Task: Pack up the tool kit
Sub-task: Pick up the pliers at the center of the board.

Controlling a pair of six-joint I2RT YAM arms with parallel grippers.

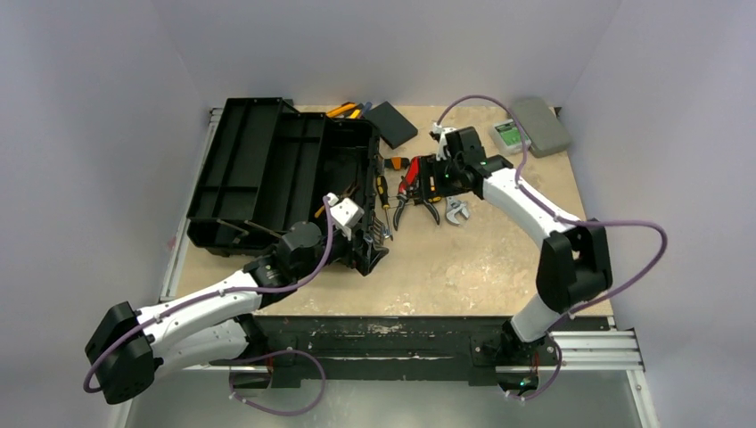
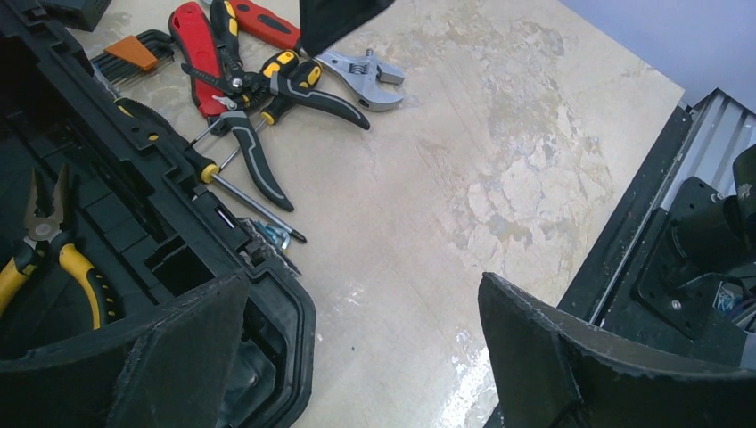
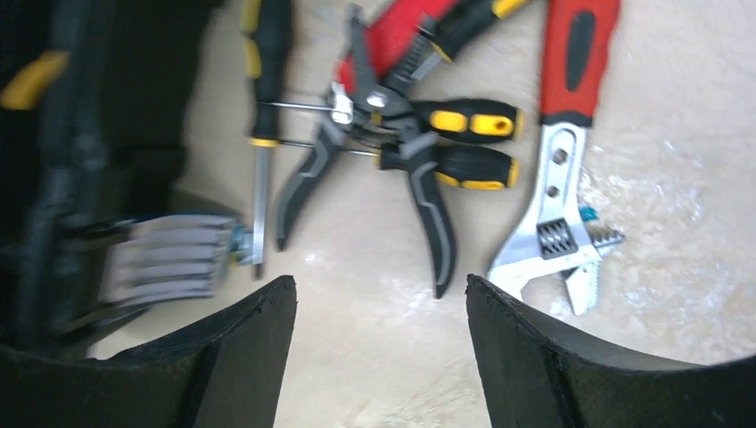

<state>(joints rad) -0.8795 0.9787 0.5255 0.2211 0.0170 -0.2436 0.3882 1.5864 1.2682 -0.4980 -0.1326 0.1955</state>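
I will lower the open fingers of my right gripper around the black-and-grey pliers' handle nearest the wrench below it, because bare table shows on both sides.
The black toolbox (image 1: 267, 169) lies open at the left, with yellow-handled pliers (image 2: 53, 259) inside. Loose tools lie right of it: a red utility knife (image 1: 410, 178), black-and-grey pliers (image 3: 419, 169), a red-handled adjustable wrench (image 3: 557, 205), screwdrivers (image 3: 261, 134) and a set of hex keys (image 2: 134, 58). My left gripper (image 1: 367, 239) is open and empty at the toolbox's near right corner (image 2: 267, 303); in the left wrist view (image 2: 365, 294) bare table and the toolbox's corner show between its fingers. My right gripper (image 1: 430, 178) is open and empty, hovering over the loose tools, also in the right wrist view (image 3: 382, 290).
A small flat black box (image 1: 392, 123) lies behind the tools. A grey case (image 1: 539, 125) with a green-labelled device (image 1: 508, 135) sits at the back right. Yellow-handled tools (image 1: 346, 110) lie behind the toolbox. The table's near edge rail (image 2: 642, 232) is close to my left gripper.
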